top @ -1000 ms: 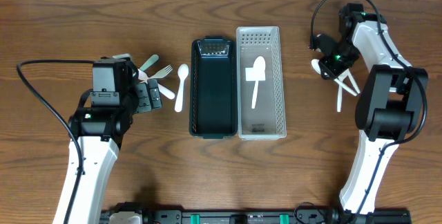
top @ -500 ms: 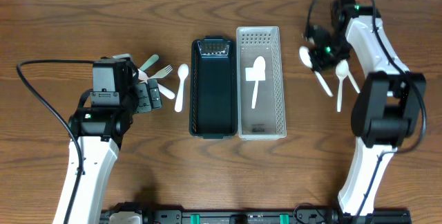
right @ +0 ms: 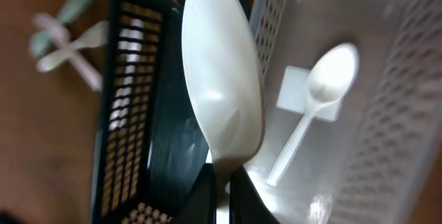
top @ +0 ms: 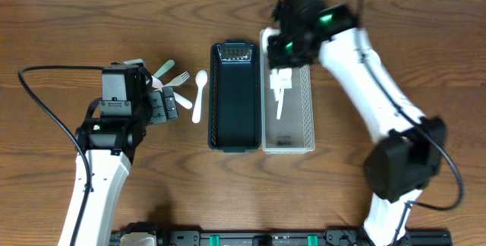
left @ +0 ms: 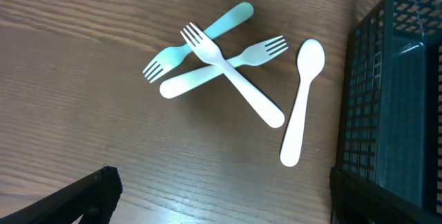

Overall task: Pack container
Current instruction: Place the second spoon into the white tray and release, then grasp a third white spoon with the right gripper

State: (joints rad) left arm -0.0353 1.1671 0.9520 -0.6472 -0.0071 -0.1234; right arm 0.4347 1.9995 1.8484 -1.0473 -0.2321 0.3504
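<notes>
I need to lower my right gripper next onto the white basket's bare bottom between the lying spoon and the dark basket and release its spoon there.
My right gripper (top: 288, 52) hangs over the far end of the white perforated basket (top: 308, 117) and is shut on a white spoon (right: 221, 92), held by its handle between the fingers (right: 224, 196). Another white spoon (top: 279, 98) lies in that basket on a white label; it also shows in the right wrist view (right: 311, 113). The dark green basket (top: 216, 102) stands just left of the white one. My left gripper (top: 163, 108) is open and empty, just left of the loose cutlery.
Three pale forks (left: 214, 61) lie crossed on the wood left of the dark basket (left: 407, 79), with a white spoon (left: 302, 103) beside them. The right arm (top: 364, 86) stretches across the table's right half.
My right gripper has swung left from the table's right side to above the baskets, carrying the white spoon. The left arm has not moved.
</notes>
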